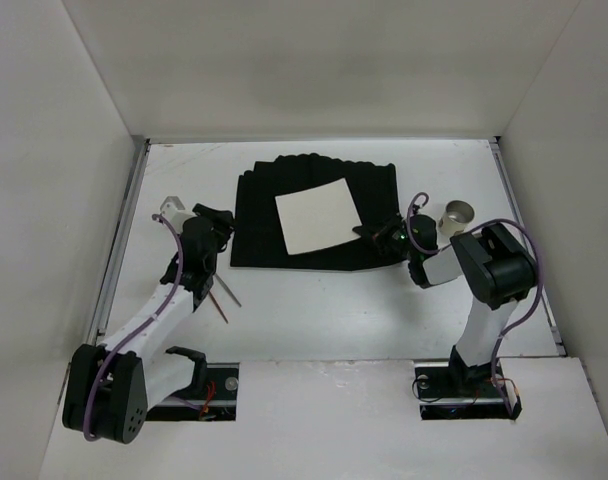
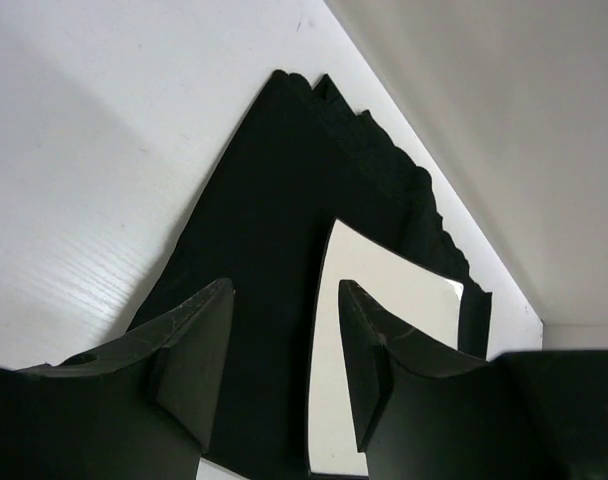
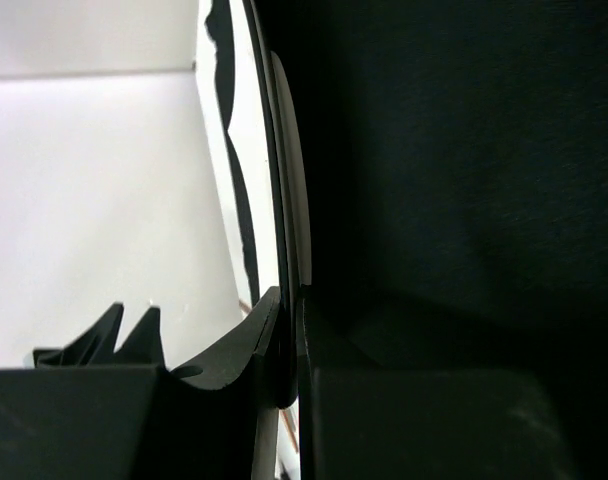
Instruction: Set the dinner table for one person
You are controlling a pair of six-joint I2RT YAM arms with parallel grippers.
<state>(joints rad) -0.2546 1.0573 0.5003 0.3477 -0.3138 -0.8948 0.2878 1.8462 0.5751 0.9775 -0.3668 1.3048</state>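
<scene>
My right gripper stays low at the plate's near corner on the cup's side and opens its fingers next, since the plate (image 1: 317,218) lies on the black mat (image 1: 254,215).
The white dinner table (image 1: 314,320) carries a black ribbed mat (image 1: 254,215) at its centre back, with a flat square white plate (image 1: 317,218) lying on it. My right gripper (image 1: 369,235) is shut on the plate's right edge; in the right wrist view the gripper (image 3: 289,300) pinches the thin plate (image 3: 296,150), seen edge-on. My left gripper (image 1: 219,220) is open and empty at the mat's left edge. In the left wrist view the gripper (image 2: 284,350) hovers over the mat (image 2: 274,230), with the plate (image 2: 384,290) beyond the jaws.
A small metal cup (image 1: 457,214) stands right of the mat, behind my right arm. Two thin sticks (image 1: 224,294) lie on the table by my left arm. White walls close in the table on the left, back and right.
</scene>
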